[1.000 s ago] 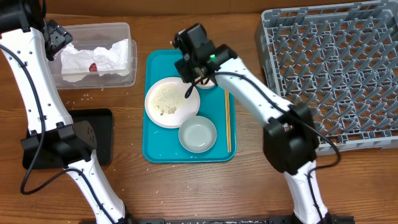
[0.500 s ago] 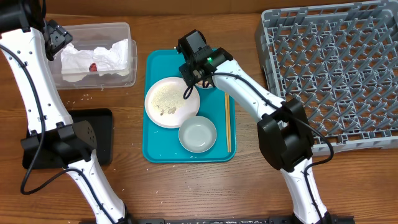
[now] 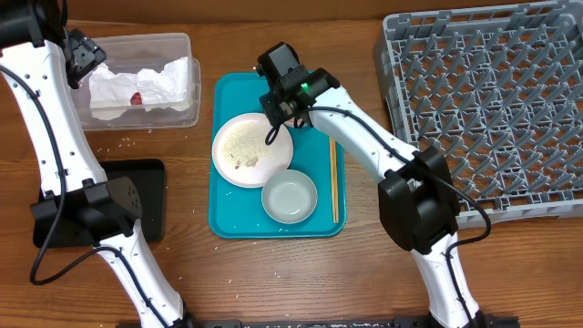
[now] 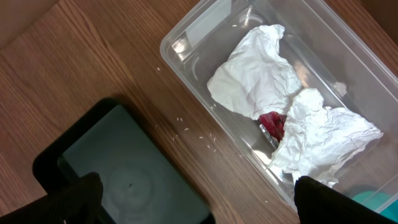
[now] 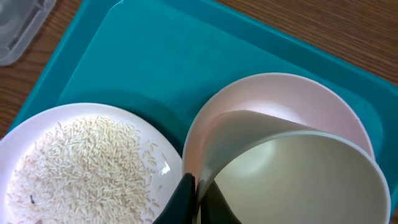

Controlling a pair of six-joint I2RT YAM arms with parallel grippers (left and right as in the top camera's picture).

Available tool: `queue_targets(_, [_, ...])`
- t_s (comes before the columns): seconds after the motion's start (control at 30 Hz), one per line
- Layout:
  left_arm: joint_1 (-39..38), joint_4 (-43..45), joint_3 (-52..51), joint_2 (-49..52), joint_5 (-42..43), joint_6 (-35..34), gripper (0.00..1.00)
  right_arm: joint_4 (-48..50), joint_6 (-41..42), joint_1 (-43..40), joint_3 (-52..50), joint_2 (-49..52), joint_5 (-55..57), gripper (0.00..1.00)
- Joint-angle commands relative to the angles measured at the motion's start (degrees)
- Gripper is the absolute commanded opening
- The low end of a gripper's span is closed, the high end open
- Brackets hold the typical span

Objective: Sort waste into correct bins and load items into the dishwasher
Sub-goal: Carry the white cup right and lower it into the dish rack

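My right gripper rises next and carries the cup [image 5: 298, 180] over the grey dish rack's far wires. It tips it sideways and lowers it to release, since those pegs are empty.
My right gripper [image 5: 198, 186] is shut on the rim of the small white cup [image 5: 298, 180], one finger inside and one outside. The cup sits in the pink bowl [image 5: 280, 93] at the back of the teal tray [image 3: 228, 219]. In the overhead view the gripper [image 3: 290, 107] hides the cup. Beside it lies the white plate [image 3: 250, 150], strewn with rice grains [image 5: 87, 162]. A pale bowl [image 3: 289, 197] and chopsticks [image 3: 333, 178] lie on the same tray. My left gripper [image 4: 199, 205] hangs open over the clear tub [image 4: 205, 31], which holds crumpled napkins [image 4: 255, 74] and a red sachet [image 4: 272, 123].
The grey dish rack [image 3: 483, 109] fills the right side of the table. A black tray [image 3: 146, 200] lies front left, partly under the left arm's elbow. Loose rice grains [image 4: 199, 140] dot the wood between the tub and the black tray.
My right gripper has shut on the cup's rim and shifted slightly left. The left arm has not moved.
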Motion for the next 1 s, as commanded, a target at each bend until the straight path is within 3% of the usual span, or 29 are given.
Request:
queue_targets(0.0, [-0.4,0.1,-0.2,-0.3,-0.2,-0.7,1.0,0.3,2.9,-2.1,3.5,-7.5,3.4,0.04])
queue_targets(0.27, [-0.4,0.1,-0.2,-0.3,-0.2,-0.7,1.0,-1.1,3.7,-16.0,4.5,-17.8,-1.0,0.04])
queue_targets(0.4, [-0.4,0.1,-0.2,-0.3,-0.2,-0.7,1.0,-2.6,3.7,-27.8,4.3,-18.3,-13.6,0.04])
queue_targets(0.63, [-0.4,0.1,-0.2,-0.3,-0.2,-0.7,1.0,-1.9,3.4,-48.2,3.6,-11.7,-53.5,0.04])
queue_targets(0.73, [-0.4,0.1,-0.2,-0.3,-0.2,-0.7,1.0,-0.2,3.5,-53.4,3.6,-7.6,-64.5,0.04])
queue_targets(0.83, [-0.4,0.1,-0.2,-0.3,-0.2,-0.7,1.0,2.4,3.8,-56.7,3.6,-3.5,-72.3,0.04])
queue_targets(0.97, [-0.4,0.1,-0.2,-0.3,-0.2,-0.7,1.0,4.8,9.8,-59.4,3.6,0.9,-73.6,0.04])
